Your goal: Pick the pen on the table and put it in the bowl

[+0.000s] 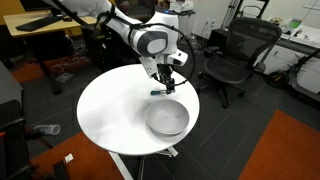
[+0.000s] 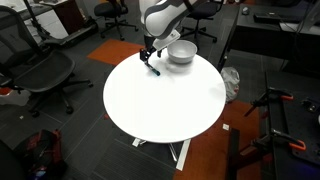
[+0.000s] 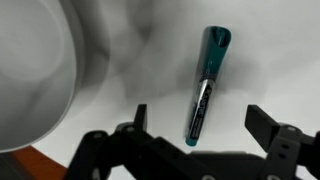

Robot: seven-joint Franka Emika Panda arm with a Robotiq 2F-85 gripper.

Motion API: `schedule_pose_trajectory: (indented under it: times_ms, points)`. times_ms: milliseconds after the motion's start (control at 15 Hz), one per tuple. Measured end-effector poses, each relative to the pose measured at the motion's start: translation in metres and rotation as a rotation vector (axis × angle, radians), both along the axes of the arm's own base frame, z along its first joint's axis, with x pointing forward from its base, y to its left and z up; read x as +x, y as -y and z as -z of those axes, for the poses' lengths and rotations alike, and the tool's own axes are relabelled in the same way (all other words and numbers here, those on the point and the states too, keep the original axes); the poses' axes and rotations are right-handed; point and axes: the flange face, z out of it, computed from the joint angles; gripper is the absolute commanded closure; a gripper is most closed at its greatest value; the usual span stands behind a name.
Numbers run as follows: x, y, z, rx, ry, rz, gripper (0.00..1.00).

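My gripper should next lower onto the pen's dark middle (image 1: 158,93) (image 3: 204,93) and close there, because the pen is below and its lower end is already between my spread fingers.
The pen (image 3: 206,84), short with a teal body and a dark middle, lies on the round white table (image 1: 110,110). In the wrist view its lower end sits between my spread fingers. My gripper (image 3: 200,125) is open and hovers right over the pen, not closed on it. In both exterior views the gripper (image 1: 165,80) (image 2: 150,62) hangs just above the table, with the pen (image 1: 161,92) (image 2: 153,70) under it. The white bowl (image 1: 167,118) (image 2: 181,52) stands beside the pen; its rim (image 3: 40,90) fills the left of the wrist view.
Black office chairs (image 1: 235,55) (image 2: 45,75) stand around the table. A wooden desk (image 1: 40,25) is behind it. Orange carpet patches (image 1: 285,150) lie on the floor. The wide bare part of the table top (image 2: 165,105) lies away from the bowl.
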Motion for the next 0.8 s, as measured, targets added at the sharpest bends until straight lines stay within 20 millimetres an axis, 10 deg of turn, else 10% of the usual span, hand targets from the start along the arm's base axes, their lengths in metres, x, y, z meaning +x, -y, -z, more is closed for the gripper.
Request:
schedule_pose_trajectory:
  times_ms: [533,600,800]
  points:
    - [0.011,0.0,0.023,0.009,-0.057,-0.007,0.0]
    - [0.012,0.0,0.026,0.01,-0.063,-0.008,0.23]
    - [0.014,0.0,0.034,0.011,-0.074,-0.009,0.41]
